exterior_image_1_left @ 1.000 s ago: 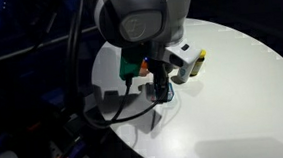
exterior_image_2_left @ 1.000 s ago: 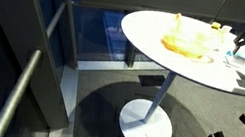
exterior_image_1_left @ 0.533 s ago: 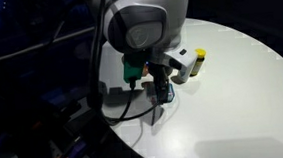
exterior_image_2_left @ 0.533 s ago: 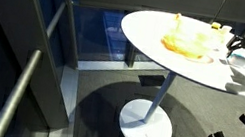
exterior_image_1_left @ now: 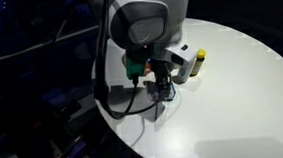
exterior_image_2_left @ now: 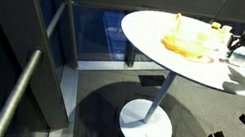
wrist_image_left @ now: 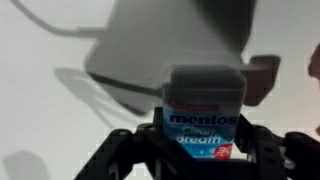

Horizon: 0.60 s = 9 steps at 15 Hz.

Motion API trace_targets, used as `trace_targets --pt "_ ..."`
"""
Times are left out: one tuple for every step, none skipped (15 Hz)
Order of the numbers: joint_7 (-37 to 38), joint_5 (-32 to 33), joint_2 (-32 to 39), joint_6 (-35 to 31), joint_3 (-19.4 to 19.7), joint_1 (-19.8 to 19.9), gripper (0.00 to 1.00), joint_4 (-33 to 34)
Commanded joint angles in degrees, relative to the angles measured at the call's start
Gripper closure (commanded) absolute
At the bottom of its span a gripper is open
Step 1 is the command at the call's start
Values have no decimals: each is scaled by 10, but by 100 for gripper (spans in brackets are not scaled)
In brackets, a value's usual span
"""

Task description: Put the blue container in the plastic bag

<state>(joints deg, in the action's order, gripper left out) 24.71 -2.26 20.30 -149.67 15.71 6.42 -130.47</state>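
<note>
The plastic bag (exterior_image_2_left: 184, 43) lies across the tabletop from the container with its crumpled sides raised, so the robot's gripper will next lift the container, carry it over the bag and release it from above.
The blue container (wrist_image_left: 203, 110), a Mentos Clean Breath tub with a pale lid, stands upright between my jaws in the wrist view. My gripper (wrist_image_left: 200, 148) is shut on it, with a dark finger pressed against each side. In both exterior views the gripper (exterior_image_1_left: 162, 86) (exterior_image_2_left: 242, 46) reaches down to the white tabletop, and it only partly hides the container there. The plastic bag (exterior_image_2_left: 184, 43), yellowish and crumpled, lies on the table some way from the gripper.
The round white table (exterior_image_2_left: 198, 74) stands on a single pedestal, and its edge runs close to the gripper (exterior_image_1_left: 135, 125). A dark cable (exterior_image_1_left: 123, 106) hangs from my wrist. A pale grey shape (wrist_image_left: 170, 50) lies beyond the container.
The gripper has come down a little over the container and its jaws have closed from wide open onto the tub's sides.
</note>
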Motion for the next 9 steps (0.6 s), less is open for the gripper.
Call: trace_targets --pt "20 19 -30 7 14 -15 61 -2" --pt "23 24 -40 9 17 -18 61 -4" --pt "28 29 -49 10 19 -22 61 -6" --pt "35 36 -61 14 20 -26 61 -7" --pt "42 46 -70 15 21 -30 61 -7" --pt "49 54 -81 19 19 -33 61 -7" --pt "54 59 -92 23 16 -34 61 -7" --pt "59 67 -105 28 13 -38 61 -7" --pt "64 73 -118 33 9 -41 61 -7"
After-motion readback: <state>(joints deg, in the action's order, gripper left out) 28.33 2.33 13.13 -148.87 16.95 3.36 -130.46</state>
